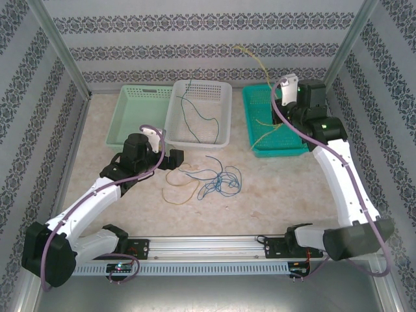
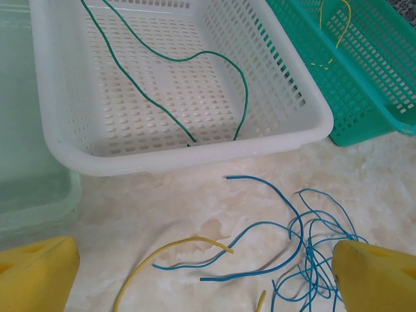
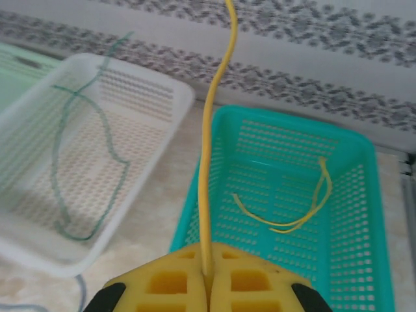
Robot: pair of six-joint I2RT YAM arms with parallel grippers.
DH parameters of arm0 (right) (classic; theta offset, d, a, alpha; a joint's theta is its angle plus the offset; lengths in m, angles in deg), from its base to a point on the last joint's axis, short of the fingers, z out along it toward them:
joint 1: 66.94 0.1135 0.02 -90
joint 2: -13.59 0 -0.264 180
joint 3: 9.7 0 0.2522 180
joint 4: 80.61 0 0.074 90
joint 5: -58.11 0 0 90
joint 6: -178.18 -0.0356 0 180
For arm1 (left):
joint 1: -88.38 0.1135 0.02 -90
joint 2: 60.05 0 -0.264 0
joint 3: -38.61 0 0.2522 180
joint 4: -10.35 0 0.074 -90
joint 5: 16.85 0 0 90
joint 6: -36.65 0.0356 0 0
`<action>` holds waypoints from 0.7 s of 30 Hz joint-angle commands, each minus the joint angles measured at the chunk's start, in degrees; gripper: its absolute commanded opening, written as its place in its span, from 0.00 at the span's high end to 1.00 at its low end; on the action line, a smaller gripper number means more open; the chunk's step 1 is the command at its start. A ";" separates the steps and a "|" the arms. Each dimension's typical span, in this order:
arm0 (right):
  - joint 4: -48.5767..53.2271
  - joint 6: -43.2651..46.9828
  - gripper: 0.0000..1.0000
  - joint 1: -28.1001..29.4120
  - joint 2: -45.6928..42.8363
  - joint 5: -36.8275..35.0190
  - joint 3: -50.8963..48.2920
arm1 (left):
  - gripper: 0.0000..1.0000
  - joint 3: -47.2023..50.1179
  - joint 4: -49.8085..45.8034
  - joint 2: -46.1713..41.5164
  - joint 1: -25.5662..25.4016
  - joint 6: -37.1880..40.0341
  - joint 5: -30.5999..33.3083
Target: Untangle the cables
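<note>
My right gripper should lower the yellow cable toward the bottom of the teal basket [image 1: 272,132] [image 3: 279,201] below it and let go of the cable there, because another yellow cable is already inside.
A tangle of blue cables [image 1: 218,181] lies on the table in front of the white basket; the same blue cables [image 2: 312,240] show in the left wrist view. A loose yellow cable [image 1: 179,192] [image 2: 175,250] curls to their left. My left gripper [image 1: 170,158] [image 2: 208,273] hovers open just left of and above them, its yellow fingers [image 2: 39,270] wide apart and holding nothing. A green cable [image 1: 195,114] [image 2: 195,71] lies in the white basket. My right gripper [image 1: 285,91] [image 3: 209,279] is shut on a yellow cable [image 3: 211,143] that stands up above the teal basket. Another yellow cable [image 3: 292,208] lies inside that basket.
Three baskets stand in a row at the back: pale green [image 1: 133,114], white [image 1: 198,142] and teal [image 1: 279,151]. Patterned walls and metal posts close in the sides and back. A rail [image 1: 208,246] with the arm bases runs along the near edge.
</note>
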 commanded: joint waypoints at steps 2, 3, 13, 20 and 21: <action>-3.78 4.79 1.00 -1.46 5.01 -9.63 4.53 | 0.00 0.62 1.36 0.28 -0.20 0.33 0.51; -4.50 5.59 1.00 -1.47 5.90 -10.61 5.07 | 0.00 0.78 1.52 0.27 -0.19 0.37 0.61; -8.47 9.24 1.00 -4.02 16.58 -14.94 7.52 | 0.00 1.02 1.63 1.00 -0.25 0.81 1.80; 0.98 10.19 1.00 -4.36 25.37 -11.90 10.85 | 0.00 1.09 1.89 1.88 -0.26 0.81 1.81; 2.28 10.18 1.00 -4.44 26.66 -10.84 11.17 | 0.00 0.90 1.72 2.10 -0.18 1.08 1.79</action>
